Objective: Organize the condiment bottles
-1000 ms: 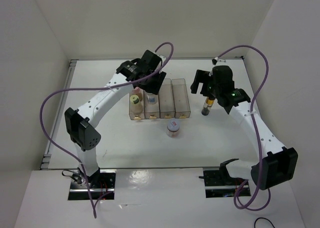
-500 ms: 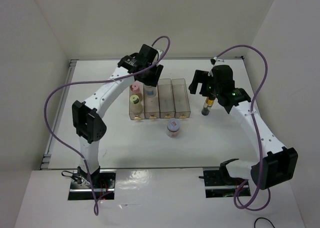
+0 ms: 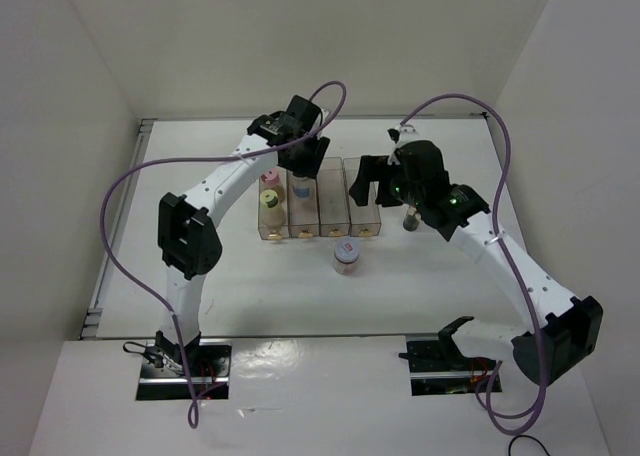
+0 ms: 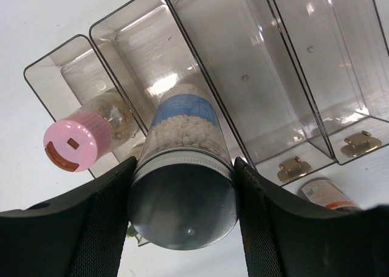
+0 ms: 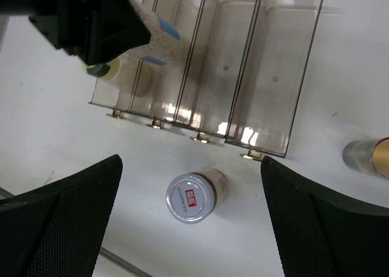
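Observation:
My left gripper moves down toward the bottom of the second clear bin (image 3: 302, 200) (image 4: 168, 78) next and releases the silver-grey-capped bottle there, since the bottle still hangs in the bin's opening.
My left gripper (image 4: 183, 167) is shut on the silver-grey-capped bottle (image 4: 182, 195), which has a blue label and white grains. The bottle hangs in the mouth of the second clear bin (image 4: 130, 43); in the top view the left gripper (image 3: 300, 159) covers most of it. The pink-capped bottle (image 4: 73, 145) and the pale-yellow-capped one (image 3: 270, 202) stand in the first bin. My right gripper (image 5: 191, 161) is open above the short jar (image 5: 191, 198) with its red-marked lid, which stands on the table in front of the bins (image 3: 346, 256). The slim dark bottle (image 3: 411, 219) stands to the right.
Four clear bins (image 3: 335, 214) stand in a row mid-table, brass clasps at their near ends; the third and fourth (image 5: 273, 76) hold nothing. White walls enclose the table on three sides. Purple cables arc over both arms.
My right arm has swung left, away from the slim dark bottle and over the bins and short jar. The left arm's elbow has shifted, its gripper still holding the bottle at the second bin.

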`<state>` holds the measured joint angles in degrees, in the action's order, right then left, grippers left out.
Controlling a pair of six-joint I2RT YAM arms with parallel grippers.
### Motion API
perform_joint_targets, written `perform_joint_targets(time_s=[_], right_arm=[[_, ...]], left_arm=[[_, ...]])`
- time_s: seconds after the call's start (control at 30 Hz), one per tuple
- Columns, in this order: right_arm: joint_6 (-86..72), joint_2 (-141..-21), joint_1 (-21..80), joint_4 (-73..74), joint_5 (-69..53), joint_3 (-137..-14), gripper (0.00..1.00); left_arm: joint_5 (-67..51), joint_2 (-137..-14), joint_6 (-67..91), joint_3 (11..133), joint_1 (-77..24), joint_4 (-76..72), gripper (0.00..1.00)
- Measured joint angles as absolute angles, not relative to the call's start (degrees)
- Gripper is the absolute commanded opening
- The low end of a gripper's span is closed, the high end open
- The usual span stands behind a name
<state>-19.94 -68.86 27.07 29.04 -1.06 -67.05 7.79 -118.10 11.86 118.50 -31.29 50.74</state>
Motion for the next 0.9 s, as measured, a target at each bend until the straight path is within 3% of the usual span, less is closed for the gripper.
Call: perform_joint_targets(time_s=[0.63,0.9], right_arm=[[-23.7,-71.7,37.6,30.9,2.9,-61.0,0.99],[-24.9,-75.4,39.9,30.9,4.7,-60.3,0.99]], left_arm=[[7.2,-122.5,11.4,118.5,-28.9,48.4,0.49],[6.5,-123.5,10.4,118.5,-28.9,47.5,0.60]])
